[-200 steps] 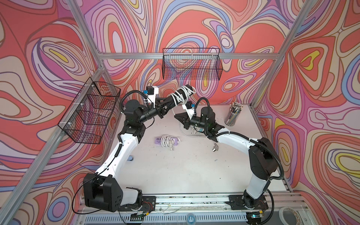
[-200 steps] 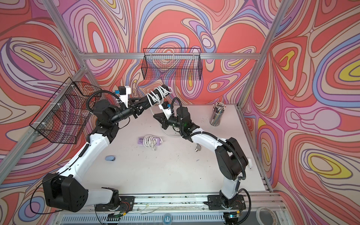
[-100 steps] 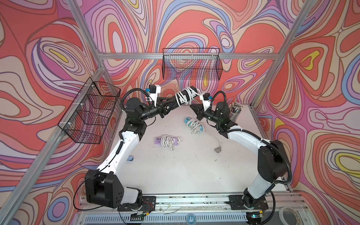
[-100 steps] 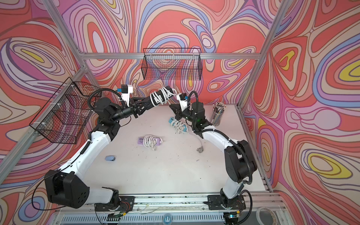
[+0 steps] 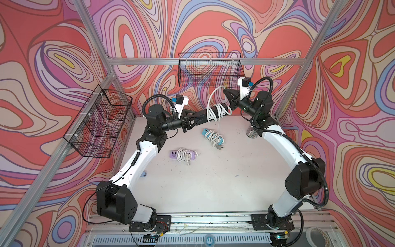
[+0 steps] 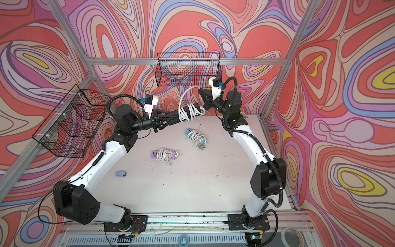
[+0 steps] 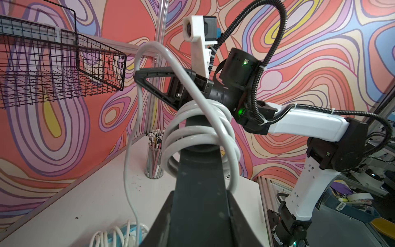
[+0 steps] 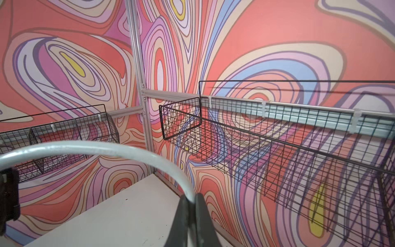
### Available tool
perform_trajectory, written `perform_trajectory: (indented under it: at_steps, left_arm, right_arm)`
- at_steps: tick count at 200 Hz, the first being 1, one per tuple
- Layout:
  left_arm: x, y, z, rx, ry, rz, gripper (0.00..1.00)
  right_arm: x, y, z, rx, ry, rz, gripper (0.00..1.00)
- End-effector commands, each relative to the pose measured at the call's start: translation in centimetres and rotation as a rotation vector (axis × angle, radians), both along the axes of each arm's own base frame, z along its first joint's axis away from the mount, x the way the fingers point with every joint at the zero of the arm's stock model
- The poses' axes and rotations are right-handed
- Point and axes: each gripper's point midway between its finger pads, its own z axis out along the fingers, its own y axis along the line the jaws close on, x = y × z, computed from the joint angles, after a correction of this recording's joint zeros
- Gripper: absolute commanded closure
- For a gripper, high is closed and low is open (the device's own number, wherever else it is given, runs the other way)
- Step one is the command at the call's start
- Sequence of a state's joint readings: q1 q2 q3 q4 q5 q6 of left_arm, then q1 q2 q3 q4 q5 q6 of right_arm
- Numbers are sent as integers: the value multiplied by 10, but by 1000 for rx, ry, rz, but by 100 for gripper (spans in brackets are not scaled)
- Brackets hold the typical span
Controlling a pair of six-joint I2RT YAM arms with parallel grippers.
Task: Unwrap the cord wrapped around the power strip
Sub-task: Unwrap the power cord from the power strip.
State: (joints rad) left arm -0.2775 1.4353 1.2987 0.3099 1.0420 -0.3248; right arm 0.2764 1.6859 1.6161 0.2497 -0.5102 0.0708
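Note:
The cord's loop arcs above the coils, so my right gripper will go down past the far end of the black power strip and let go of the cord (image 5: pixel 217 110) over the tabletop (image 5: pixel 237 145) beside the strip.
A black power strip (image 5: pixel 203 113) hangs in the air over the back of the table, and my left gripper (image 5: pixel 197 117) is shut on its near end. White cord (image 5: pixel 217 110) is coiled round its far half in several turns. In the left wrist view the power strip (image 7: pixel 198 192) runs out from between my left gripper's (image 7: pixel 199 213) fingers, cord (image 7: pixel 198 132) looped round it. My right gripper (image 5: pixel 225 90) is above the strip's far end, shut on the cord, which arcs up in one big loop (image 5: pixel 210 100). The right wrist view shows the right gripper (image 8: pixel 193 201) pinching the cord (image 8: pixel 106 147). A loose length hangs down to the table.
A blue power strip (image 5: pixel 211 135) and a purple power strip (image 5: pixel 182 154), both cord-wrapped, lie on the table. A cup of pencils (image 7: pixel 154 158) stands at the back right. Wire baskets hang on the back wall (image 5: pixel 210 72) and left wall (image 5: pixel 100 122). A small blue object (image 6: pixel 121 173) lies near the left arm.
My right gripper has risen to above the strip's far end, drawing the cord up into a tall loop. The left gripper keeps hold of the strip, shifted slightly right.

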Motion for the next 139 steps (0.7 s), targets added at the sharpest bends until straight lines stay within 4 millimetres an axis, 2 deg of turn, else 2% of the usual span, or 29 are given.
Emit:
perform_trajectory:
  at_steps: [1,32,60,90,109,139]
  left_arm:
    - [0,2,13,22,-92,31,100]
    - [9,9,9,58,-113,123,100]
    - [19,20,9,74,-141,230,100]
    - [27,39,14,76,-201,386,100]
    - [28,50,19,76,-235,463,100]
    - [26,56,23,63,-258,505,100]
  right_arm:
    - [-26,-15,32,-25,-57,-32,100]
    - [-56,-31,34,-68,-56,-90,100]
    - [-76,-47,19,-114,-10,-160,100]
    - [-81,-68,-22,-169,105,-264,100]
    - [-77,-85,-54,-186,208,-346,100]
    - [-65,-106,-108,-160,371,-452,100]
